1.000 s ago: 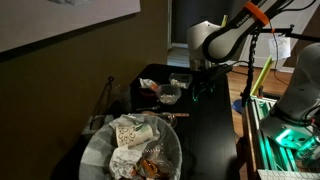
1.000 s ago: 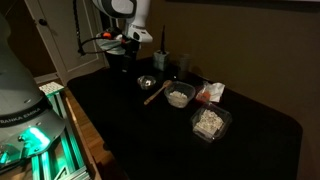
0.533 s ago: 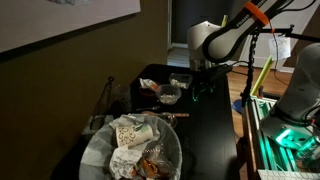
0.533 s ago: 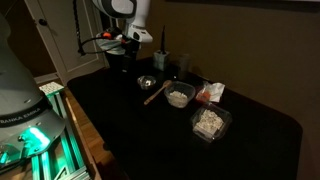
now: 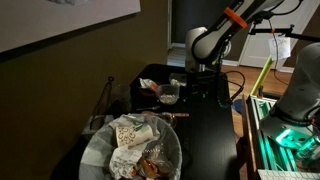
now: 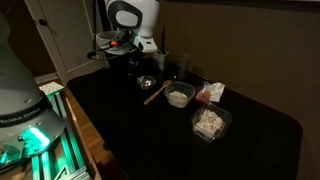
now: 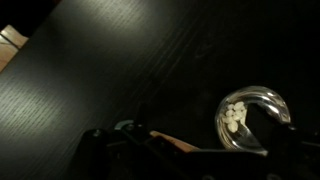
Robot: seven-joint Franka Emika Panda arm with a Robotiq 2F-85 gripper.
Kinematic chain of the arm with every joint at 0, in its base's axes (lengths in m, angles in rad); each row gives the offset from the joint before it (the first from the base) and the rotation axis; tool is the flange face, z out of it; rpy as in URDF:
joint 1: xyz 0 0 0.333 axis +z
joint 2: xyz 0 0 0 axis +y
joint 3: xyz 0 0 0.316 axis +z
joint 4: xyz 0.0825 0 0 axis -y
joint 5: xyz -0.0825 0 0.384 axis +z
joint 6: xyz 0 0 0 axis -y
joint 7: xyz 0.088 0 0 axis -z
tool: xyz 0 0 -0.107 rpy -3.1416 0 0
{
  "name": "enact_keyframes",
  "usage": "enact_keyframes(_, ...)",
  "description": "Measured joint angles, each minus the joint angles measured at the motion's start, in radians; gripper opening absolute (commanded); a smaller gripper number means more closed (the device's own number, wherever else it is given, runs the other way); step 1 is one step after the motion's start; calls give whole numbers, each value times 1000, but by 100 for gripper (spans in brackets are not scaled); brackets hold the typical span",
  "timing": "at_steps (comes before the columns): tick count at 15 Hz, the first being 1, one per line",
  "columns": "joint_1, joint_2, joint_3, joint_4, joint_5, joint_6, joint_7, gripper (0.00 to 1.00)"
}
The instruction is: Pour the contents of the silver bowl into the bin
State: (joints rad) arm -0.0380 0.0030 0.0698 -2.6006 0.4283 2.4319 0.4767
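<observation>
Next, my gripper comes down onto the silver bowl's rim (image 6: 154,84) (image 7: 219,122) beside the spoon and closes there, as the bowl stands below and the gripper's fingers are already wide apart.
The small silver bowl (image 6: 147,83) stands on the black table below my gripper. In the wrist view the silver bowl (image 7: 262,128) is at the lower right and holds a few pale whitish bits (image 7: 234,115). My gripper (image 7: 195,166) is a dark shape along the bottom edge, with its fingers spread wide and nothing between them. The bin (image 5: 93,148), lined with a whitish bag and full of crumpled trash, stands at the near end of the table, away from my gripper (image 5: 190,84).
A wooden spoon (image 6: 155,93) lies next to the silver bowl, and its handle (image 7: 175,146) shows in the wrist view. A clear bowl with pale contents (image 6: 179,96), a clear squarish container (image 6: 208,122) and a reddish packet (image 6: 210,92) stand further along the table.
The arm has swung over toward the silver bowl, and the gripper now hangs above it. The bowl, the bin and the other things have not moved.
</observation>
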Motion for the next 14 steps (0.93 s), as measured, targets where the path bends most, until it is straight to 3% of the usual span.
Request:
enact_keyframes(3,18,112,4,59,239,144,-79,100)
enact_keyframes(5,35,188,16,96,327,229,-117,100)
enact_keyframes(11,79,377,-7,134,189,260,-118,100)
enact_keyframes(14,69,403,5,145,195,271,-165,100)
